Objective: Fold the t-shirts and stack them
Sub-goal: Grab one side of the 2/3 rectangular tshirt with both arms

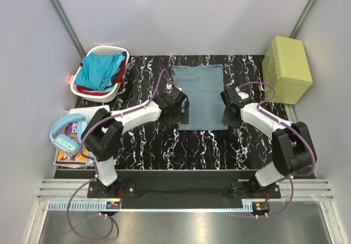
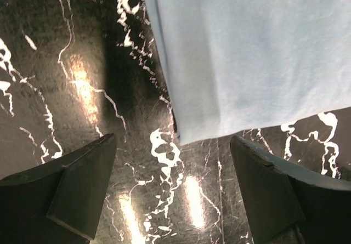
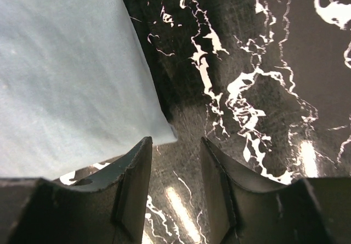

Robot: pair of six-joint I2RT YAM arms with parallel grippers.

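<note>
I will move my right gripper down onto the t-shirt's near corner on the box's side and close its fingers, because the corner is just beyond the half-open fingers.
A muted grey-blue t-shirt lies folded into a flat rectangle at the middle of the black marbled table. My left gripper hovers at its near left corner, jaws wide open and empty. In the left wrist view that corner of the t-shirt ends just ahead of the left gripper. My right gripper sits at the near right corner, half open and holding nothing. In the right wrist view the t-shirt has its corner just beyond the tips of the right gripper. A turquoise t-shirt and a red t-shirt lie bunched in the basket.
The white laundry basket stands at the back left. A yellow-green box stands at the back right. Blue headphones rest on a stack of magazines at the table's left edge. Grey walls enclose the table.
</note>
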